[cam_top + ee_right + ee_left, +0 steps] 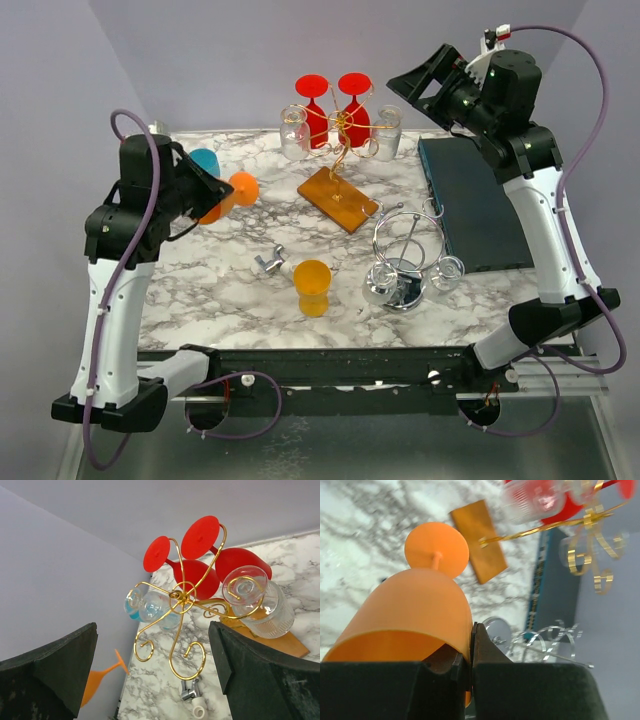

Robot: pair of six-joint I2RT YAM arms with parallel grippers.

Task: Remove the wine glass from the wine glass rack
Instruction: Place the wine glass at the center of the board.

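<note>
My left gripper goes down and left in the top view next, turning over the tabletop beside the blue glass, as the orange glass hangs tilted.
The gold wire wine glass rack (345,135) stands on an orange board at the back of the marble table. Two red wine glasses (330,105) and two clear glasses (294,135) hang on it; the right wrist view shows the rack (182,600) head on. My left gripper (215,195) is off to the rack's left, shut on the rim of an orange wine glass (415,615) that it holds up in the air, tilted, its foot (436,547) pointing away. My right gripper (420,85) hovers high to the rack's right, open and holding nothing (152,675).
A second orange glass (312,287) stands at the front centre. A silver rack (405,260) with two clear glasses (446,272) sits front right, beside a dark teal tray (475,200). A blue glass (205,160) lies behind my left gripper. A small metal piece (270,262) lies mid-table.
</note>
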